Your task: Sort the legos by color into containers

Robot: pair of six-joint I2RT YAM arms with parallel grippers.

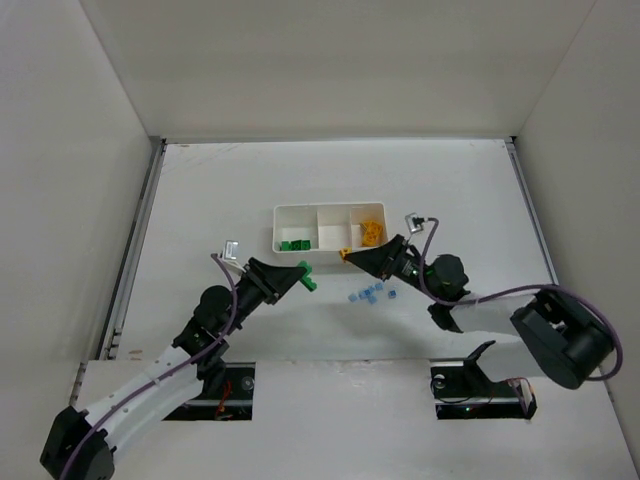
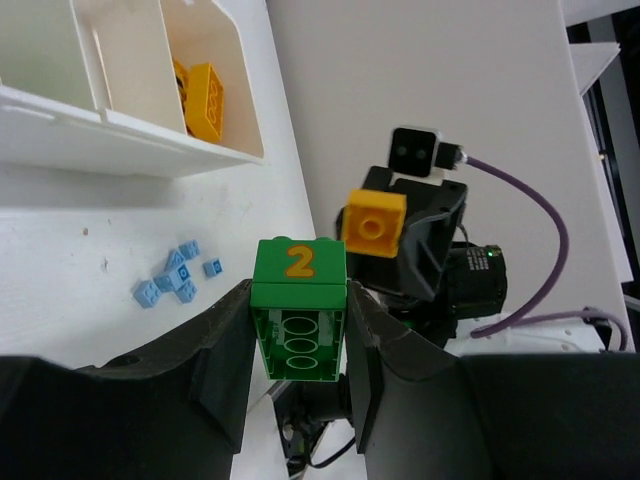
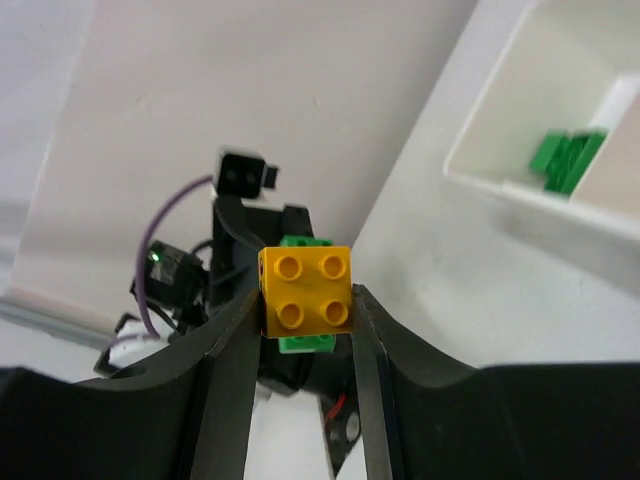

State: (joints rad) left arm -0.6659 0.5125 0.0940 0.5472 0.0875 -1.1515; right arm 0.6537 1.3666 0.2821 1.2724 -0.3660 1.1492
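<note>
The right gripper swings outward and tilts to point down over the section of the tray with yellow-orange bricks next. It then releases its brick there, since those match its color.
My left gripper (image 1: 300, 277) is shut on a green brick (image 2: 299, 305) marked with a yellow "2", held above the table just in front of the tray. My right gripper (image 1: 353, 256) is shut on a yellow-orange brick (image 3: 305, 290). It faces the left gripper, a small gap apart. The white three-compartment tray (image 1: 277, 228) holds green bricks (image 1: 293, 244) on the left and yellow-orange bricks (image 1: 371, 232) on the right. Its middle compartment looks empty. Several tiny light blue bricks (image 1: 372, 293) lie loose on the table in front of the tray, below the right gripper.
White walls enclose the table on three sides. The tray's near wall (image 2: 130, 130) is close to both grippers. The right arm's purple cable (image 1: 480, 297) loops over the table at the right.
</note>
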